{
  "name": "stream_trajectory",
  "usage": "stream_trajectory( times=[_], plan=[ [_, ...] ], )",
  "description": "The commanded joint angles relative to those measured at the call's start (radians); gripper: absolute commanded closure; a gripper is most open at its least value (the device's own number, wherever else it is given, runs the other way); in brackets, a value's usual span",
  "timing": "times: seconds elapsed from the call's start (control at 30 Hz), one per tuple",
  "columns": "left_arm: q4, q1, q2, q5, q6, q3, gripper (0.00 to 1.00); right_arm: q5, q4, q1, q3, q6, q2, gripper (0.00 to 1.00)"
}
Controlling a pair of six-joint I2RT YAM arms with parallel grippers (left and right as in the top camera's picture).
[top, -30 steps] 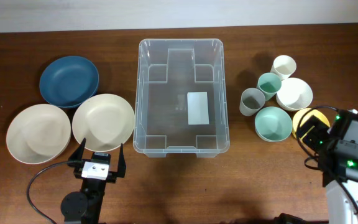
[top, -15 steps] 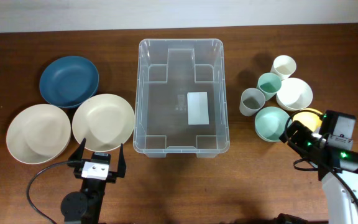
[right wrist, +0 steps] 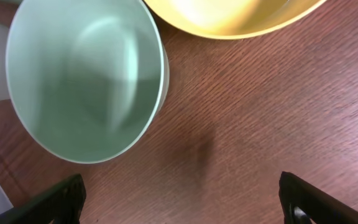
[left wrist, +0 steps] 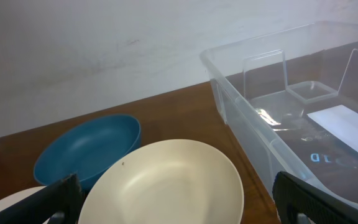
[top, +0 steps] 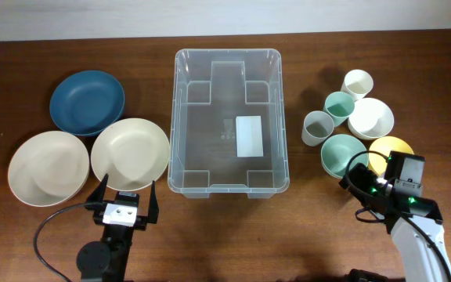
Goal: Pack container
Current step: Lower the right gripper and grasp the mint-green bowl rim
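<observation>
My right gripper has only bare wood between its fingers, so next it will go down and outward onto the pale green bowl's near rim (top: 356, 170) (right wrist: 160, 101), which is below and outward of it.
The container (top: 229, 117), a large clear plastic bin with a white label on its bottom, stands at the table's centre and holds nothing; its far left corner shows in the left wrist view (left wrist: 291, 106). My left gripper (top: 125, 197) is open at the front edge of a cream plate (left wrist: 166, 180), with nothing between its fingers. On the right, my right gripper (top: 360, 182) hangs open just in front of a pale green bowl (right wrist: 86, 74), over bare wood (right wrist: 182, 205). A yellow bowl (right wrist: 229, 15) lies beside the green one.
A blue plate (top: 87, 102) and a second cream plate (top: 48, 167) lie at the left. Right of the bin stand a white bowl (top: 370, 117), a grey cup (top: 317, 127), a small green cup (top: 339, 104) and a white cup (top: 358, 83).
My right arm has swung left from over the yellow bowl to the front of the green bowl. The left arm has not moved.
</observation>
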Motion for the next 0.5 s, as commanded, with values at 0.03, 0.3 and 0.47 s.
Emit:
stream_trajectory(
  times=[0.03, 0.3, 0.47],
  plan=[
    [0.002, -0.004, -0.006, -0.007, 0.016, -0.009, 0.01, -0.006, 0.058, 0.008, -0.028, 0.009, 0.005, 0.08],
    [0.002, -0.004, -0.006, -0.007, 0.016, -0.009, 0.01, -0.014, 0.203, 0.008, -0.065, 0.113, 0.078, 0.12],
    [0.002, -0.004, -0.006, -0.007, 0.016, -0.009, 0.01, -0.035, 0.257, 0.008, -0.065, 0.113, 0.165, 0.14]
  ],
)
